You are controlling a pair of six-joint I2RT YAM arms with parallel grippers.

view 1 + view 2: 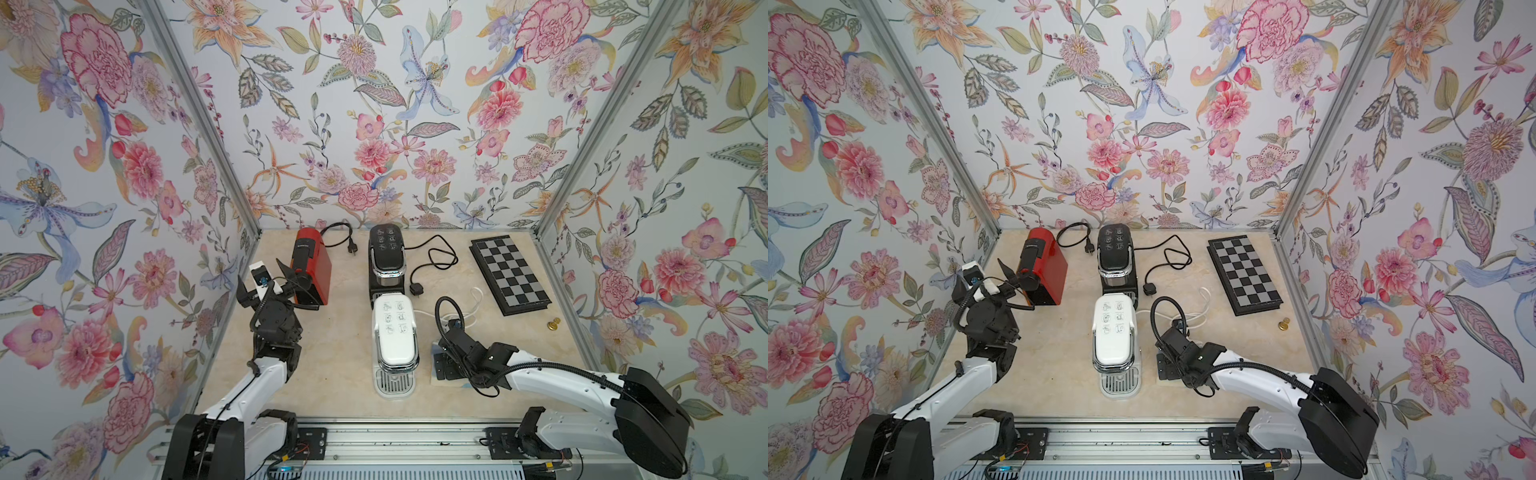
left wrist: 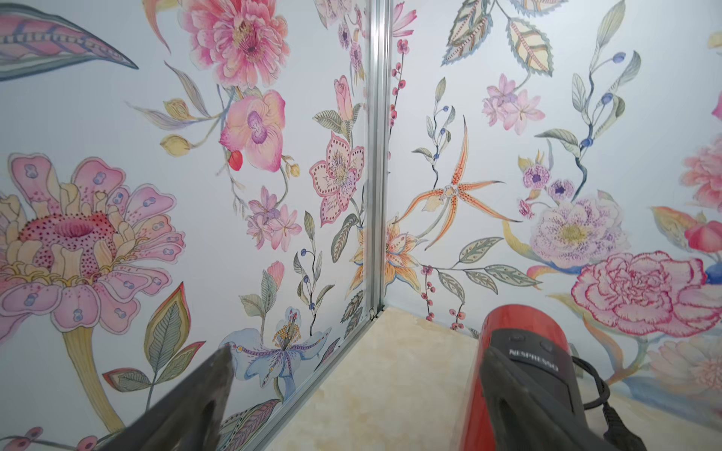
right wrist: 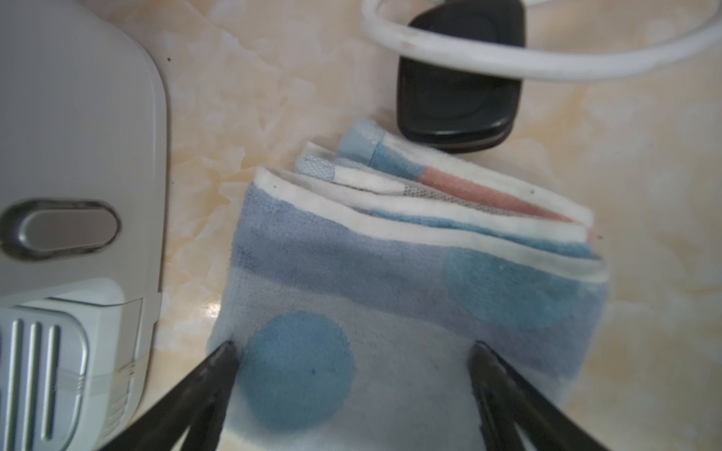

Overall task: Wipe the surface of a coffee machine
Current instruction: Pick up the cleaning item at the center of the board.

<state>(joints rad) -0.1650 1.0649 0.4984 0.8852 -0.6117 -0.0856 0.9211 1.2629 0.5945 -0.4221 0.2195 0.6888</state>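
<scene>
The right gripper eases down onto the towel's near part just below its spread fingers next and closes them, as the fabric spans the gap.
Three coffee machines stand on the beige table: a white one (image 1: pixel 395 332) (image 1: pixel 1115 332) at front centre, a black one (image 1: pixel 386 257) behind it and a red one (image 1: pixel 309 266) at the back left. A folded blue, white and pink towel (image 3: pixel 410 273) lies flat just right of the white machine (image 3: pixel 78 156). My right gripper (image 3: pixel 353 347) (image 1: pixel 442 363) is open, with both fingertips down on the towel's near part. My left gripper (image 1: pixel 264 280) (image 2: pixel 357 351) hangs open and empty in the air beside the red machine (image 2: pixel 523 324).
A folded chessboard (image 1: pixel 509 274) lies at the back right, with a small gold piece (image 1: pixel 552 324) near the right wall. Black cables and a black plug (image 3: pixel 459 90) trail right of the black machine. A white cable (image 3: pixel 547 58) loops beyond the towel. Floral walls enclose three sides.
</scene>
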